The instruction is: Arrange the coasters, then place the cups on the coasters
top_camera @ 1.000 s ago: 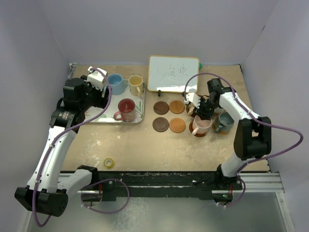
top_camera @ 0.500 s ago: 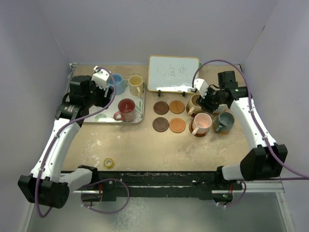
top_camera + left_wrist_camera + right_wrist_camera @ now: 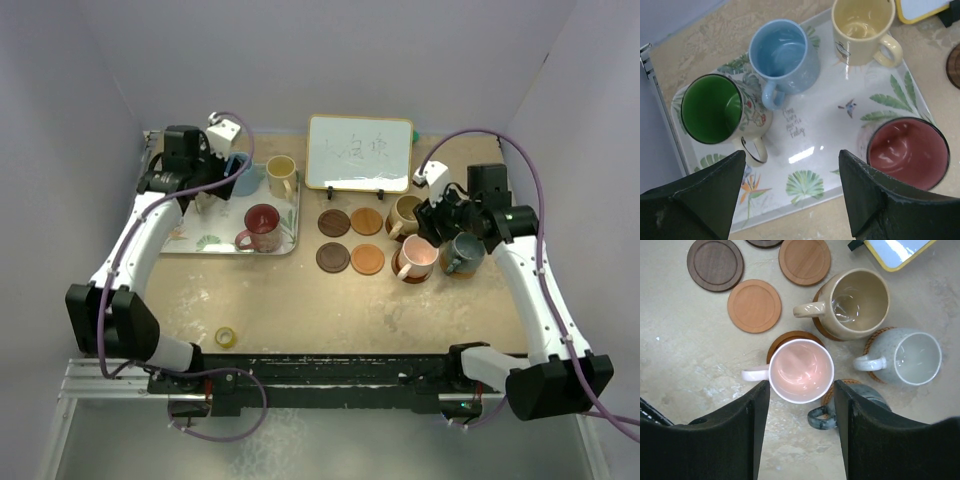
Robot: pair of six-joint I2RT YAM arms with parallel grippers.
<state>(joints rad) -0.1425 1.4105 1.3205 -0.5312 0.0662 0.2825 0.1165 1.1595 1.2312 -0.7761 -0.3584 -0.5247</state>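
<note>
I will next move my left gripper outward and down onto the light blue cup's rim, beside the green-lined cup on the tray (image 3: 815, 125).
My right gripper (image 3: 801, 390) hangs open above the pink cup (image 3: 801, 370), which stands on a brown coaster (image 3: 790, 337). Beside it are the tan cup (image 3: 857, 300), a pale speckled cup (image 3: 915, 357) on a woven coaster (image 3: 871, 339), and a dark grey cup (image 3: 860, 399). Several bare wooden coasters (image 3: 350, 240) lie left of them. My left gripper (image 3: 791, 160) stands open and empty over the leaf tray (image 3: 815, 125), which carries the green-lined (image 3: 710, 107), light blue (image 3: 782, 55), yellow (image 3: 862, 25) and red (image 3: 907, 150) cups.
A small whiteboard (image 3: 358, 152) stands on feet at the back, close behind the coasters. A yellow tape roll (image 3: 226, 337) lies near the front edge. Grey walls close in the table on three sides.
My right gripper has opened off the pink cup and risen back to the right. My left arm has swung toward the back, over the tray.
</note>
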